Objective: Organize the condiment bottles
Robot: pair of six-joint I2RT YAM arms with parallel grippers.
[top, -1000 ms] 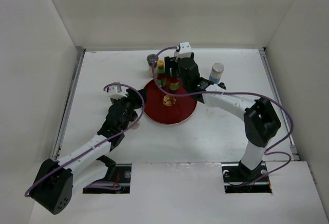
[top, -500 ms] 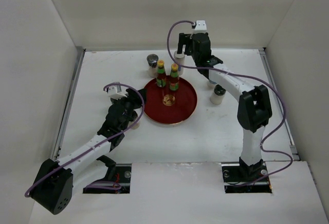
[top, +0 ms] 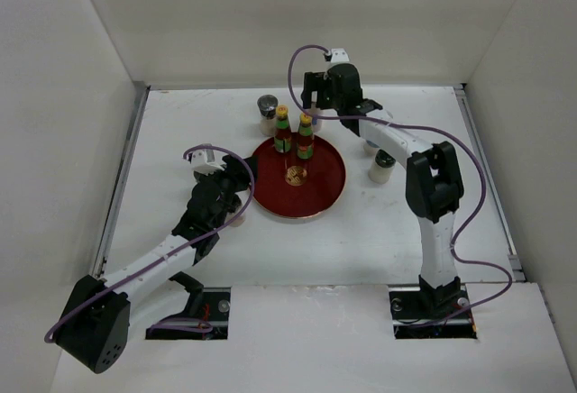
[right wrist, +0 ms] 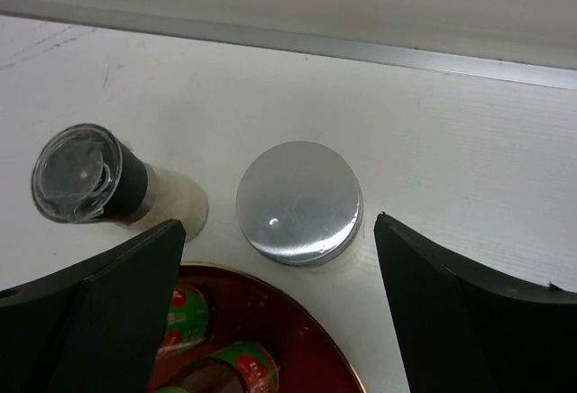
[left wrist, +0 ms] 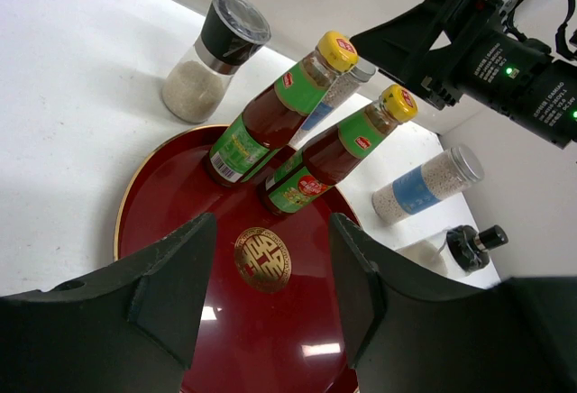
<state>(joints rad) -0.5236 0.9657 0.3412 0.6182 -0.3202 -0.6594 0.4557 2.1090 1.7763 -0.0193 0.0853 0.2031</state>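
I will move my right gripper slightly to the right in the wrist view next, and then I will lower it around the silver cap [top: 315, 107] [right wrist: 299, 202], which sits nearer one finger.
Two dark sauce bottles with yellow caps [top: 282, 132] [top: 306, 135] stand at the back of the round red tray [top: 311, 196]; they also show in the left wrist view [left wrist: 275, 114] [left wrist: 338, 154]. My right gripper [top: 315, 95] is open, directly above a silver-capped shaker [right wrist: 299, 201] behind the tray, its jaws on either side of the cap and apart from it. A second, blue-banded shaker [left wrist: 428, 181] stands to the right. A dark-lidded jar [top: 268, 109] stands at the back left and another [top: 382, 166] on the right. My left gripper [top: 245, 177] is open and empty over the tray's left edge.
White walls enclose the table on three sides. A metal strip [right wrist: 270, 40] runs along the back edge just behind the shaker. The right arm [top: 397, 141] stretches over the table right of the tray, partly covering the blue-banded shaker.
My right gripper left the sauce bottles on the tray, swung to the back of the table and then came down over the rear shaker. The left arm has hardly moved.
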